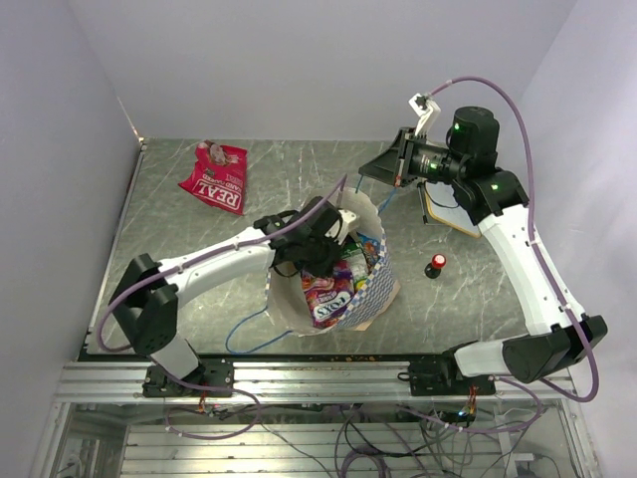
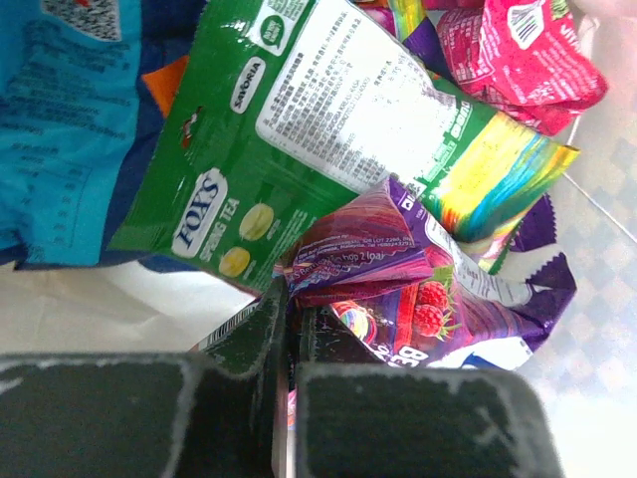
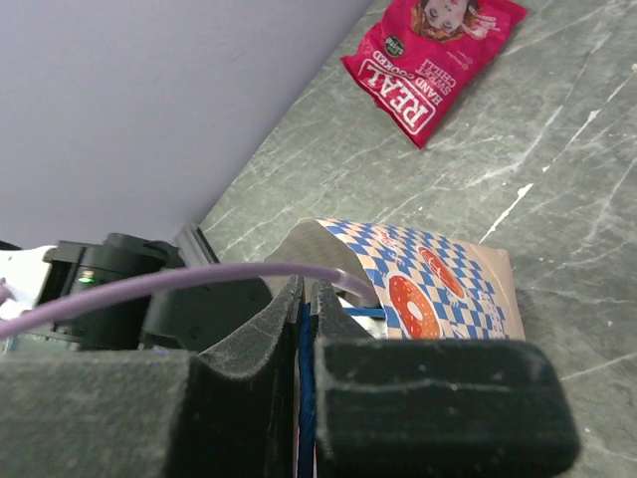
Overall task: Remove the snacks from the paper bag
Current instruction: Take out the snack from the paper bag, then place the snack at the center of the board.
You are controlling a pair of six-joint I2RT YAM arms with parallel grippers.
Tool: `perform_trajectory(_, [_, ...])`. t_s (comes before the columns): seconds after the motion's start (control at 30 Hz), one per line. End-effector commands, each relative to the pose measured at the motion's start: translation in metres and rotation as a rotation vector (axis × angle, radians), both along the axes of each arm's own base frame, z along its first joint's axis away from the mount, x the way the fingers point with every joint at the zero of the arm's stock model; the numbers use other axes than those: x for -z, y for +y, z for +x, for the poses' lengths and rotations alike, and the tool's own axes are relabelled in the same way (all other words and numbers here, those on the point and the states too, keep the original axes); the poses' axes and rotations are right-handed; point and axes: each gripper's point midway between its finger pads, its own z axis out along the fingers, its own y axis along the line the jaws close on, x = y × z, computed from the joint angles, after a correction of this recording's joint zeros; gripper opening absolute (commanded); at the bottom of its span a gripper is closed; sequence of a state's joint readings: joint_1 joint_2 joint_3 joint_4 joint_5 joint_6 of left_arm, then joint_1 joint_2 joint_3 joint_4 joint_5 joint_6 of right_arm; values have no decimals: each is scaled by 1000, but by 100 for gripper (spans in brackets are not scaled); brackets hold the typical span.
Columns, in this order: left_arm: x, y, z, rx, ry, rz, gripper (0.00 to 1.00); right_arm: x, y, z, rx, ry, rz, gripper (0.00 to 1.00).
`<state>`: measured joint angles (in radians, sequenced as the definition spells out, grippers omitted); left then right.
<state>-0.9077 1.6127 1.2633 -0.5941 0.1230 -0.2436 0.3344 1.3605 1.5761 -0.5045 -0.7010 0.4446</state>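
Note:
The left gripper will next rise from the bag, swing outward, lower the candy onto the red "REAL" packet (image 1: 216, 177) and then release it, as that snack is already outside.
The checkered paper bag (image 1: 370, 291) lies open mid-table with several snacks inside. My left gripper (image 1: 317, 247) reaches into it. In the left wrist view my left gripper (image 2: 292, 299) is shut on the edge of a purple berry candy bag (image 2: 398, 284). A green Fox's packet (image 2: 289, 129), a blue packet (image 2: 60, 119) and a pink packet (image 2: 528, 55) lie around it. My right gripper (image 1: 386, 171) holds the bag's handle up at the far side. It (image 3: 309, 304) is shut on the blue cord (image 3: 306, 368) above the bag (image 3: 438, 284). The red "REAL" packet (image 1: 216, 177) lies outside at the far left and also shows in the right wrist view (image 3: 430, 50).
A small red-and-black knob (image 1: 436, 265) stands right of the bag. A flat pad with an orange edge (image 1: 450, 211) lies under the right arm. A loose blue cord (image 1: 249, 334) trails near the front edge. Walls close the left, back and right sides.

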Motion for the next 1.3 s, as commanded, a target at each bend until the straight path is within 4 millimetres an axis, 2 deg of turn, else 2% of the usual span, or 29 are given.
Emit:
perform_trajectory(0.0, [-62, 5, 3, -59, -93, -96, 7, -30, -8, -12, 32, -103, 19, 0])
perform_trajectory(0.2, [-139, 21, 2, -103, -216, -216, 7, -23, -15, -12, 81, -93, 4, 0])
perform_trajectory(0.43, [-225, 44, -10, -124, -337, -354, 7, -12, -17, -10, 114, -61, 8, 0])
perform_trajectory(0.53, [-265, 63, -12, -164, -416, -399, 7, -8, -18, -8, 131, -47, 6, 0])
perform_trajectory(0.63, [-296, 85, -7, -241, -500, -403, 7, -7, -19, -6, 138, -40, 3, 0])
perform_trajectory(0.77, [-329, 118, 15, -429, -614, -362, 7, -5, -20, -6, 146, -36, -7, 0])
perform_trajectory(0.9, [-346, 157, 53, -693, -707, -260, 7, -3, -23, -7, 160, -35, -23, 0])
perform_trajectory(1.0, [-343, 190, 95, -867, -711, -211, 7, -1, -26, -6, 173, -35, -38, 0])
perform_trajectory(1.17, [-312, 232, 168, -1059, -655, -165, 7, -5, -29, -5, 187, -41, -52, 0])
perform_trajectory(1.27, [-281, 265, 214, -1156, -596, -152, 7, -6, -30, -5, 192, -37, -53, 0])
